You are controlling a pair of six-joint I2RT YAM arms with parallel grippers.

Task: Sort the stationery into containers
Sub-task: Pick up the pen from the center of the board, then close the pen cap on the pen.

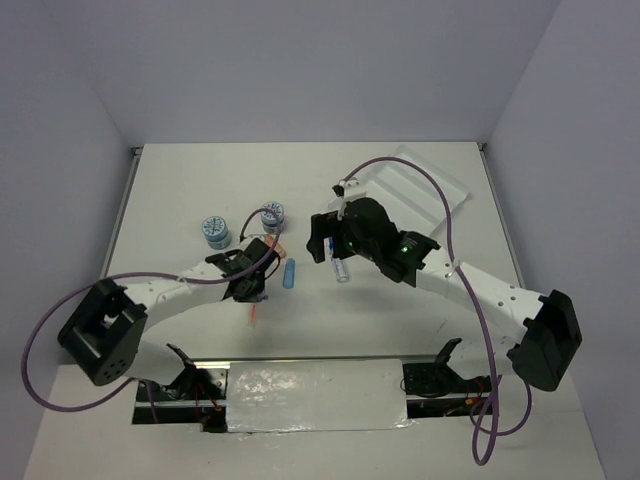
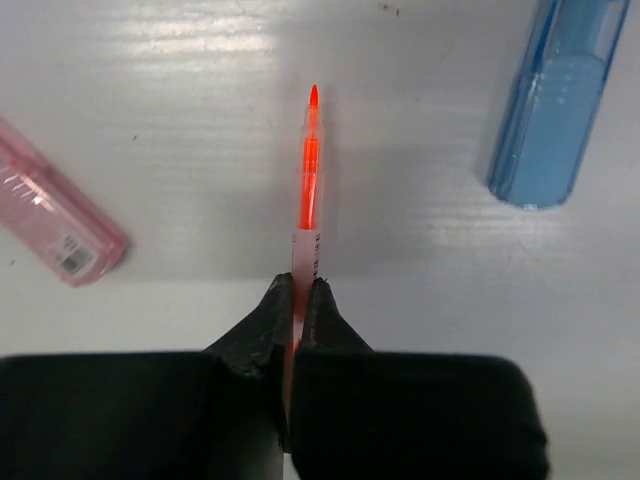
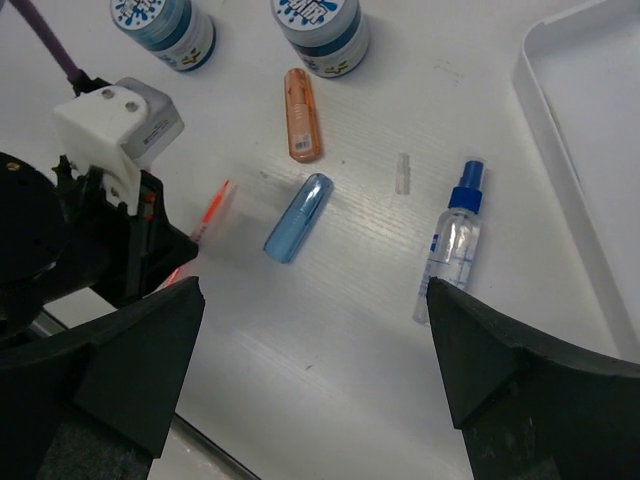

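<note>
Next, my right gripper moves down onto the small clear cap point(image 3: 402, 173) below it, because bare tabletop on either side leaves room for both fingers.
My left gripper point(image 2: 300, 287) is shut on a thin orange pen point(image 2: 310, 180), which points forward just above the table. A pink capsule point(image 2: 55, 235) lies to its left and a blue capsule point(image 2: 560, 100) to its right. My right gripper point(image 3: 312, 290) is wide open and empty, hovering above the table. The blue-capped clear bottle point(image 3: 455, 240) lies by its right finger. The blue capsule point(image 3: 298, 217), an orange capsule point(image 3: 302, 115) and two blue-patterned tubs point(image 3: 165, 25) point(image 3: 322, 30) lie beyond. The white tray point(image 1: 415, 185) stands at the far right. No grey pen shows.
A small clear cap point(image 3: 403, 172) lies between the blue capsule and the bottle. The left arm's wrist point(image 3: 120, 120) is close to my right gripper's left finger. The tray's rim point(image 3: 545, 150) runs along the right of the right wrist view.
</note>
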